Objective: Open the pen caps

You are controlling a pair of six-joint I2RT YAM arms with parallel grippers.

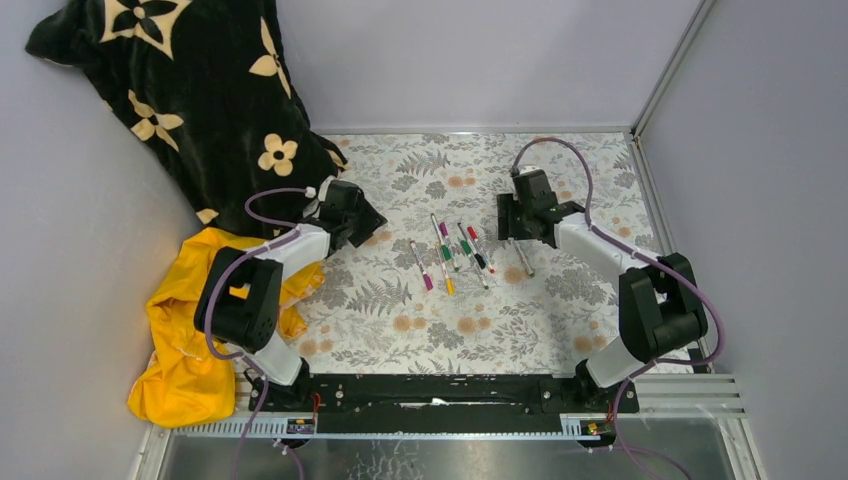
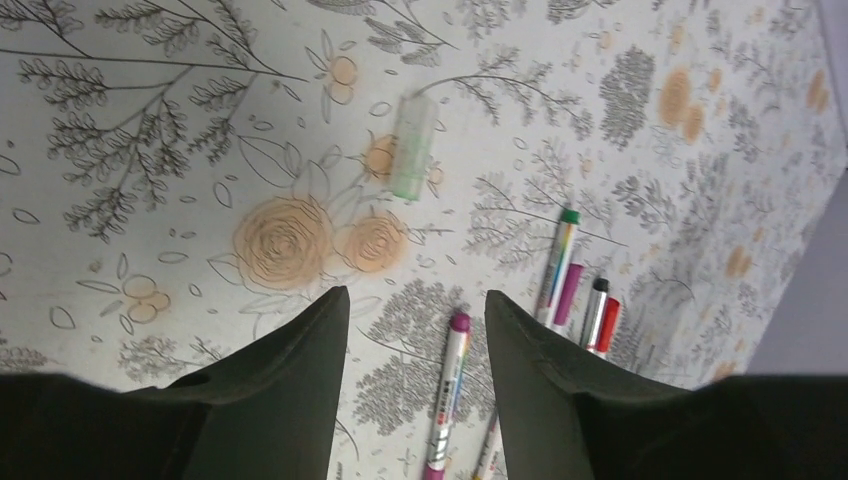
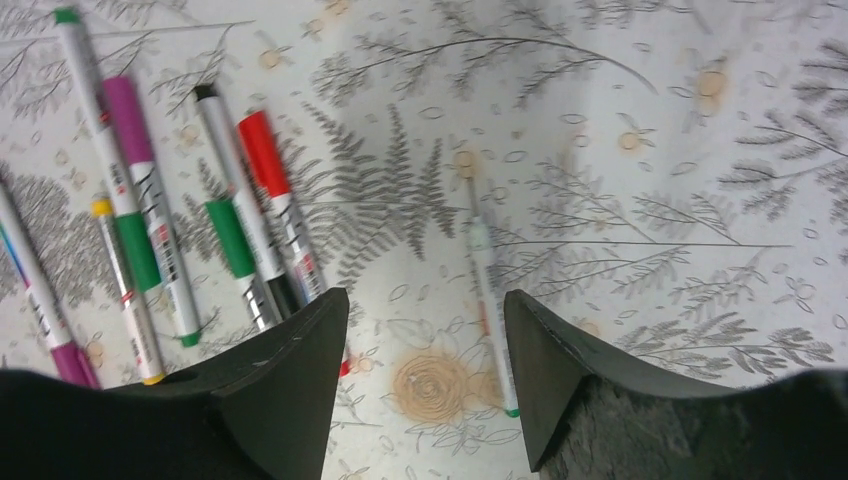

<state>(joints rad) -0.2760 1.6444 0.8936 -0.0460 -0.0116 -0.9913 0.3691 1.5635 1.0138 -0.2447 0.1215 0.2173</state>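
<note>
The pen's red cap is on. My right gripper will next move to its left in the top view and go down to the pen's whitish body [image 1: 485,254] [image 3: 308,262].
Several pens [image 1: 452,252] lie side by side on the floral cloth between my two grippers. In the right wrist view they carry coloured caps: magenta [image 3: 128,112], red [image 3: 262,150] and green [image 3: 230,236]. One thin pen [image 3: 490,305] lies apart with a bare tip, just inside my open, empty right gripper [image 3: 425,295] [image 1: 508,228]. A pale green cap [image 2: 413,147] lies loose on the cloth ahead of my open, empty left gripper [image 2: 415,295] [image 1: 372,222]. A magenta-capped pen [image 2: 448,390] lies between the left fingers, below them.
The floral cloth [image 1: 400,320] covers the table. A black flowered blanket [image 1: 190,90] and a yellow cloth [image 1: 185,340] are heaped at the left. Grey walls close in the back and right sides.
</note>
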